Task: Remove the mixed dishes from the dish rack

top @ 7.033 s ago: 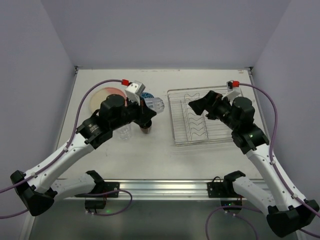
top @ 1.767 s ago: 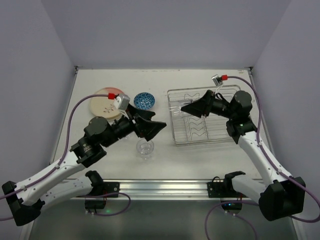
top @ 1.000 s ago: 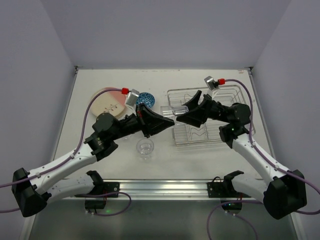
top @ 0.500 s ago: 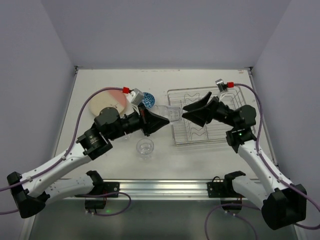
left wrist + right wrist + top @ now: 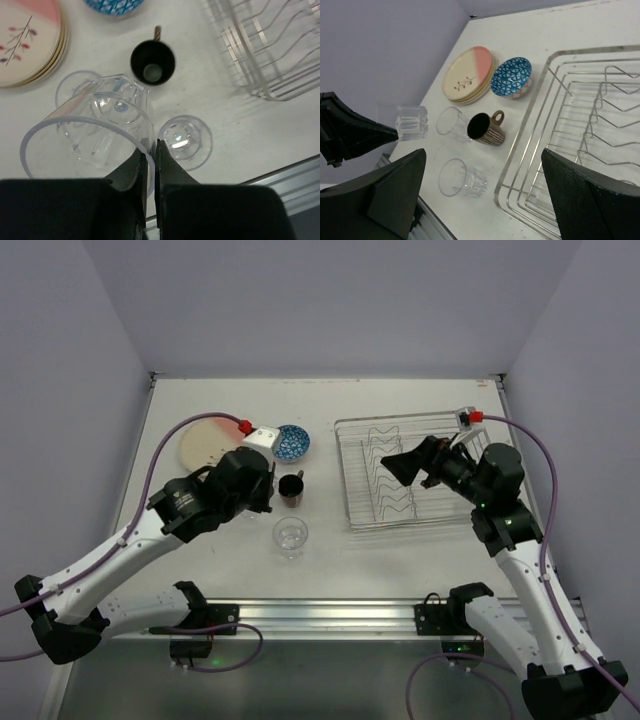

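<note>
My left gripper should move down and back toward the front rail before it stands the held tumbler on the empty table beside the nearest tumbler.
My left gripper is shut on the rim of a clear glass tumbler, held above the table left of the dish rack. In the top view the left gripper sits beside the dark brown mug. Two more tumblers stand under it, one behind the held glass and one to its right. The cream plates and the blue-patterned bowl lie behind. My right gripper is open and empty above the rack, whose wire dividers hold nothing.
The table's front rail runs close to the nearest tumbler. The right wrist view shows the held tumbler, the mug, bowl and plates grouped left of the rack. Walls enclose the table.
The tumbler passed from the right gripper to the left one between the arms. The left arm carried it left and down near the mug. The right gripper drew back over the rack, open.
</note>
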`<state>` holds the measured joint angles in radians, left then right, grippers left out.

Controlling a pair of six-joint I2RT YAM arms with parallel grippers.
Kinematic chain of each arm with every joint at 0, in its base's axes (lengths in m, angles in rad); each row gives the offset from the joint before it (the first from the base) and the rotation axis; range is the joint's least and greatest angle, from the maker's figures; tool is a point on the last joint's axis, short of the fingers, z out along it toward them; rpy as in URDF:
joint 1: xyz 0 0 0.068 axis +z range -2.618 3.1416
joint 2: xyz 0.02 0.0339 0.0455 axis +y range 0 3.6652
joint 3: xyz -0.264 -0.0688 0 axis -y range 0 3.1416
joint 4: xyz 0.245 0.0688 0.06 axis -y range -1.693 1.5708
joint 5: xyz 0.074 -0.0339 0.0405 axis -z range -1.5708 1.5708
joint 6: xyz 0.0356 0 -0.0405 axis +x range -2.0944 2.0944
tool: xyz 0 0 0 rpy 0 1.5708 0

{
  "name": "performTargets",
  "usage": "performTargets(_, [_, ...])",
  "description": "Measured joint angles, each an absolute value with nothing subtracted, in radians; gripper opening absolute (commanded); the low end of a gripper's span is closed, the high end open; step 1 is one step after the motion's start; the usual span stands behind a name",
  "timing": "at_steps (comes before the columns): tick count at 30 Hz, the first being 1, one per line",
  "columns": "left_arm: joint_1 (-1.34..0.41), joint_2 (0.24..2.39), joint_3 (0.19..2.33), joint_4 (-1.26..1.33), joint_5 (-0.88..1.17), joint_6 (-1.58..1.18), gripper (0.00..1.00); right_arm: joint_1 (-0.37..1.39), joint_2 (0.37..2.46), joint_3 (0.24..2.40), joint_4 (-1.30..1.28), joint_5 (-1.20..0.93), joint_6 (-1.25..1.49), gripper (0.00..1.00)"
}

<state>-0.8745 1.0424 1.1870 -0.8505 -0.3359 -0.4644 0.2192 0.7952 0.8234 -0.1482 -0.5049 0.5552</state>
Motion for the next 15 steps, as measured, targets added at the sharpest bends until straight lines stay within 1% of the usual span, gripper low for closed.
performTargets(3, [-0.870, 1.095, 1.187, -0.964, -0.396, -0.479, 0.00, 0.219, 0.796, 0.823, -0.208, -0.478, 0.530, 0.99])
performTargets(6, [-0.867, 1.125, 1.174, -1.026, -0.414, -0.494, 0.00, 0.219, 0.794, 0.823, -0.244, -0.461, 0.510, 0.99])
performTargets(10, [-0.847, 1.137, 1.119, -1.048, -0.416, -0.513, 0.00, 0.219, 0.781, 0.823, -0.281, -0.452, 0.489, 0.99])
performTargets(15, [-0.831, 1.183, 1.050, -1.048, -0.365, -0.522, 0.00, 0.220, 0.773, 0.823, -0.290, -0.447, 0.472, 0.99])
